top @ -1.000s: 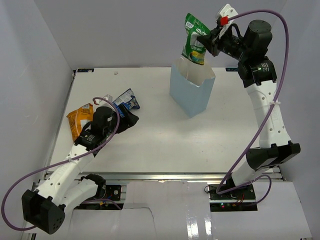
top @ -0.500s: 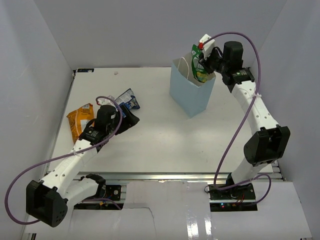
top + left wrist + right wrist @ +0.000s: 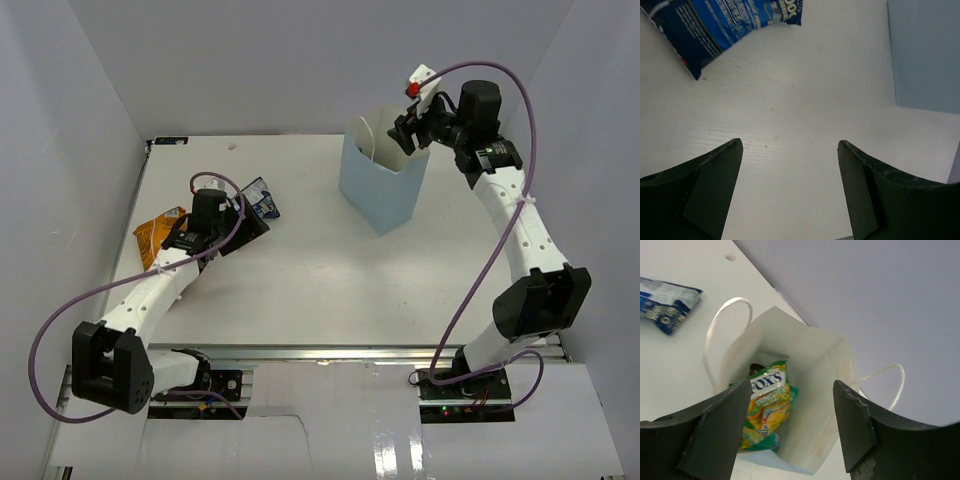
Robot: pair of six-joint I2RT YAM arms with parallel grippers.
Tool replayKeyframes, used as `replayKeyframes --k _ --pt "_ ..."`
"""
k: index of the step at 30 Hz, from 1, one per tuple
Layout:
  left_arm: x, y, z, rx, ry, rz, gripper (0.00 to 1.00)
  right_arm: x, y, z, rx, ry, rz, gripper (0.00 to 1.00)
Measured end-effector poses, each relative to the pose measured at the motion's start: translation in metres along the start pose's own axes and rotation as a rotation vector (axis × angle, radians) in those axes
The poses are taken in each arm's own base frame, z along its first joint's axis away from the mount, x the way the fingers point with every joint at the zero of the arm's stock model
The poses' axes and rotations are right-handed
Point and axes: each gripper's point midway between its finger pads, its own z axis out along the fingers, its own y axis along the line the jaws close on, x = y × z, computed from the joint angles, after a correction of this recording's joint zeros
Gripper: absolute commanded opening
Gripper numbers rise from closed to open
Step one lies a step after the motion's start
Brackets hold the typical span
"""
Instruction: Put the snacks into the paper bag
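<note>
The left gripper will next move outward and down onto the blue-and-white packet (image 3: pixel 262 200) (image 3: pixel 732 25) and close there. Its open fingers are above bare tabletop, short of the packet.
The light blue paper bag (image 3: pixel 378 190) stands upright at the back right of the table. My right gripper (image 3: pixel 404 136) hovers open just above its mouth (image 3: pixel 792 385). Inside, a green-and-white snack packet (image 3: pixel 765 407) leans against the white wall (image 3: pixel 815 340), with something small and dark (image 3: pixel 756 368) behind it. A blue-and-white packet (image 3: pixel 262 200) lies on the table beside the open, empty left gripper (image 3: pixel 248 226). In the left wrist view this packet (image 3: pixel 715 22) is up and to the left of the left gripper (image 3: pixel 790 145). An orange chip bag (image 3: pixel 155 236) lies left of that arm.
Two thin white loop handles (image 3: pixel 722 322) stick out from the bag's rim. The bag's blue side (image 3: pixel 925 55) shows at the right of the left wrist view. Grey walls close in the white table (image 3: pixel 320 270) at the back and both sides.
The right gripper has opened and the green-and-white packet has dropped from it into the bag. The left gripper has moved further back toward the blue-and-white packet.
</note>
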Motion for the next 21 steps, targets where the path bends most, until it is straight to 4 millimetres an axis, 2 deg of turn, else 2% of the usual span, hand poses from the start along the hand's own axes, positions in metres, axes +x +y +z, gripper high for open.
replayKeyframes --k 1,4,7,11,13,16,19,21 --pt "-0.007 0.003 0.003 -0.014 -0.003 0.001 0.87 -0.004 0.003 -0.003 -0.021 -0.011 0.017 0.74" --pt "-0.034 0.013 0.016 -0.063 -0.010 0.019 0.86 -0.021 0.001 -0.034 -0.069 -0.067 0.064 0.74" --pt "-0.058 0.020 0.035 -0.098 -0.007 0.092 0.81 -0.024 0.012 -0.064 -0.138 -0.090 0.081 0.75" --pt "-0.071 0.022 0.070 -0.100 0.047 0.265 0.79 0.004 0.069 -0.093 -0.296 -0.065 0.109 0.75" --pt "-0.071 0.027 0.085 -0.101 0.079 0.357 0.78 0.026 0.101 -0.103 -0.379 -0.038 0.140 0.76" --pt "-0.066 0.038 0.099 -0.101 0.114 0.487 0.78 0.059 0.136 -0.113 -0.463 0.009 0.191 0.76" --pt "-0.070 0.041 0.103 -0.093 0.110 0.601 0.78 0.085 0.160 -0.121 -0.520 0.048 0.235 0.77" --pt "-0.077 0.039 0.105 -0.090 0.085 0.674 0.78 0.095 0.171 -0.125 -0.545 0.063 0.254 0.77"
